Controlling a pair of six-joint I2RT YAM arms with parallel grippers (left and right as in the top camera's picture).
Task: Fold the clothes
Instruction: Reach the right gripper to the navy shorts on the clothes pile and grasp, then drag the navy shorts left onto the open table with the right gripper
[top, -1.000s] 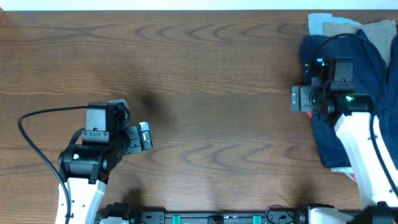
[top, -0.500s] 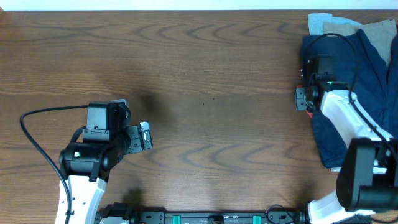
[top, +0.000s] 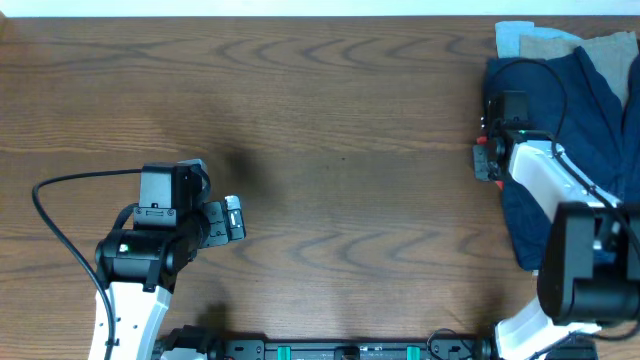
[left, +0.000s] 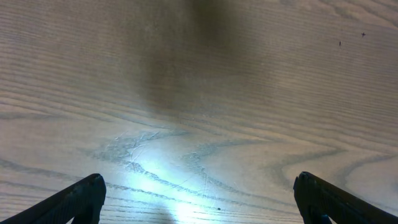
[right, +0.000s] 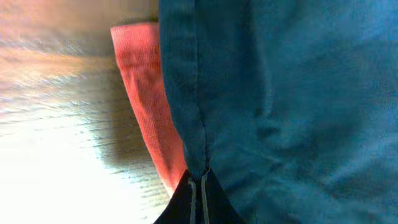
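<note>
My right gripper pulls the shorts' edge to its left in the overhead view next, off the heap, and releases it. Clear tabletop lies that way.
The clothes lie heaped at the table's right edge, with dark navy shorts (top: 592, 100) on top. My right gripper (top: 487, 160) is at the heap's left border. In the right wrist view the right gripper (right: 199, 188) is shut on the shorts (right: 280, 93), pinching a stitched seam edge of the navy cloth. A red garment (right: 140, 93) pokes out from under that edge onto the wood. My left gripper (top: 233, 217) hovers over bare table at the left. The left wrist view shows the left gripper (left: 199, 193) open, with only wood grain between its fingers.
A tan garment (top: 603, 45) and a light blue one (top: 513, 35) stick out from the heap at the back right corner. The wooden table (top: 340, 150) stretches between the two arms. A black cable (top: 60, 185) loops out from the left arm.
My right gripper's jaws have gone from wide apart to shut on the shorts' edge, and its wrist has turned and shifted slightly toward the back. The left arm has not moved.
</note>
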